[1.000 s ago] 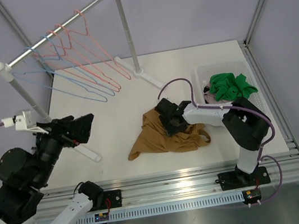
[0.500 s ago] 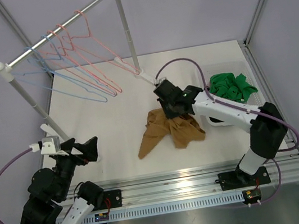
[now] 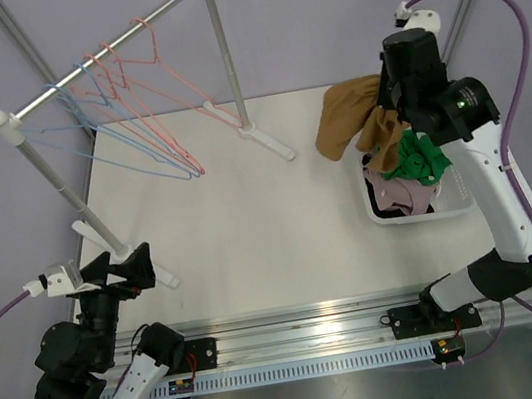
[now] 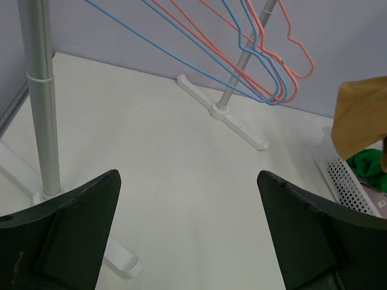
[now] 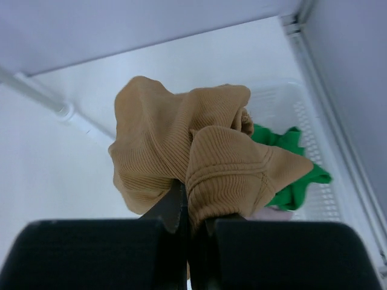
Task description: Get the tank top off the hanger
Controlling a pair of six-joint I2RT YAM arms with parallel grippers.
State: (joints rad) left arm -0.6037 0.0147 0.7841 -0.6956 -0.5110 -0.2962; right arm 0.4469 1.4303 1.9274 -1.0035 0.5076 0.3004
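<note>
The right gripper lowers the tank top far down into the white basket (image 3: 452, 200) next, onto the green and pinkish clothes, and opens.
The tan ribbed tank top (image 3: 349, 117) hangs bunched from my right gripper (image 3: 392, 117), high above the white basket (image 3: 452, 200) at the right of the table. In the right wrist view the right gripper (image 5: 195, 208) is shut on the tank top (image 5: 199, 154). It also shows in the left wrist view (image 4: 361, 115) at the right edge. Several bare pink and blue hangers (image 3: 135, 109) hang on the rail. My left gripper (image 3: 125, 269) is open and empty, low at the near left; in its own view its fingers (image 4: 72, 211) stand wide apart.
The rack's rail (image 3: 96, 52) runs between two grey posts (image 3: 221, 45), with white feet (image 3: 261, 137) on the table. The basket holds green (image 3: 411, 158) and pinkish (image 3: 399, 194) clothes. A metal frame edges the table on the right.
My right arm has lifted the tank top off the table's middle and carried it up and right over the basket. My left arm has drawn back low to the near left.
</note>
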